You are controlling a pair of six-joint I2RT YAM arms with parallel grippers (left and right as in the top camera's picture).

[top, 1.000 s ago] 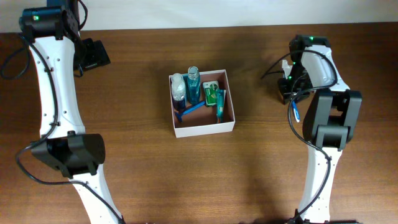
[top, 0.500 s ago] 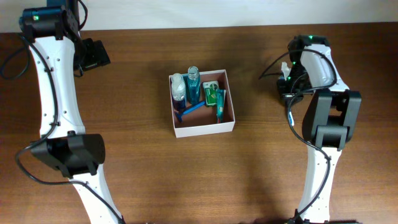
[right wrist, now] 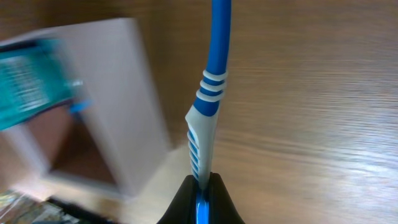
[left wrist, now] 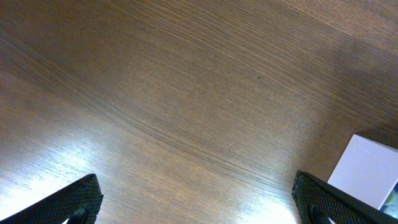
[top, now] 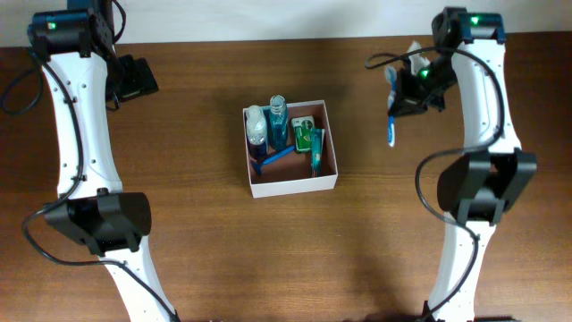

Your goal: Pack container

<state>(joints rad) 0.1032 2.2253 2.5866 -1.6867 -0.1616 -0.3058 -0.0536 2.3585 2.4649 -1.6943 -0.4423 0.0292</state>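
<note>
My right gripper will next swing the toothbrush over the container's side by the teal tube and turn it at an angle, because the container's bare bottom (top: 298, 165) (right wrist: 58, 138) still shows between the tube and the razor.
The container (top: 295, 186), a square shallow box with white walls and a reddish-brown inside, sits mid-table. It holds a clear bottle (top: 256, 125), a blue bottle (top: 277, 121), a green packet (top: 304, 134), a teal tube (top: 316, 150) and a blue razor (top: 273, 159). To its right, my right gripper (top: 404, 97) is shut on a blue and white toothbrush (top: 391, 130). In the right wrist view the toothbrush (right wrist: 211, 93) sticks out from the gripper (right wrist: 201, 199), with the blurred container (right wrist: 124, 93) to its left. My left gripper (top: 134, 79) stands open at the far left.
The left wrist view shows bare brown tabletop between the wide-apart fingers of the left gripper (left wrist: 199, 208), with a white corner of the container (left wrist: 367, 171) at the right edge. Both arm bases stand near the table's front edge.
My right gripper has shut on the toothbrush and lifted it off the table. It has carried it toward the back and left, nearer the container. The left arm has not moved.
</note>
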